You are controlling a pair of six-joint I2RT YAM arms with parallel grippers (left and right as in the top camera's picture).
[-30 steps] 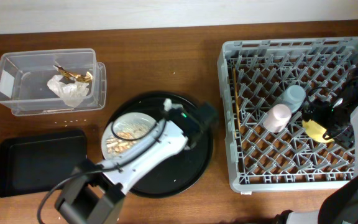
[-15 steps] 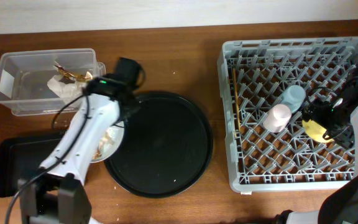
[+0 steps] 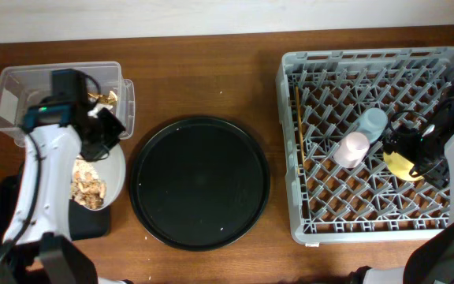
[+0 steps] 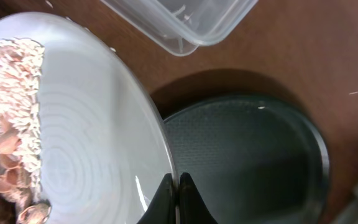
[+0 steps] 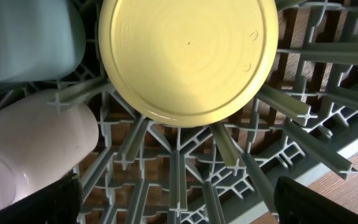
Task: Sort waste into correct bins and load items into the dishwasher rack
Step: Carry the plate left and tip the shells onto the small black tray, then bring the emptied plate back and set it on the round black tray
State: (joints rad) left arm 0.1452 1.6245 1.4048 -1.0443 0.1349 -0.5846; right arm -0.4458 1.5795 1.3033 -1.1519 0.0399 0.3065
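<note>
Next, my left gripper tips off crumbs, then moves across and down to the round black tray (image 3: 202,183) (image 4: 257,165), since it's below, to the right in the overhead view.
My left gripper (image 3: 107,139) is shut on the rim of the grey round plate (image 3: 110,175), holding it at the far left, over the shallow black tray (image 3: 91,223) and just in front of the clear box (image 3: 22,95). Beige-brown crumbs (image 3: 87,189) lie heaped on the plate's left side. In the left wrist view the fingertips (image 4: 178,198) pinch the plate (image 4: 92,143) beside the crumbs (image 4: 11,93). The gold wrapper scrap (image 3: 110,97) shows in the box; the arm hides the paper. My right gripper (image 3: 420,150) hangs open over the upturned yellow bowl (image 5: 188,59) in the rack (image 3: 369,55).
The large round black tray (image 3: 199,181) lies bare in the middle; it also shows in the left wrist view (image 4: 247,155). In the rack stand the blue cup (image 3: 371,122) and the pink cup (image 3: 352,147), and the chopsticks (image 3: 298,130) lie along its left side.
My left arm has swung the plate with its crumbs off the round black tray to the far left, over the shallow black tray. The right arm has not moved.
</note>
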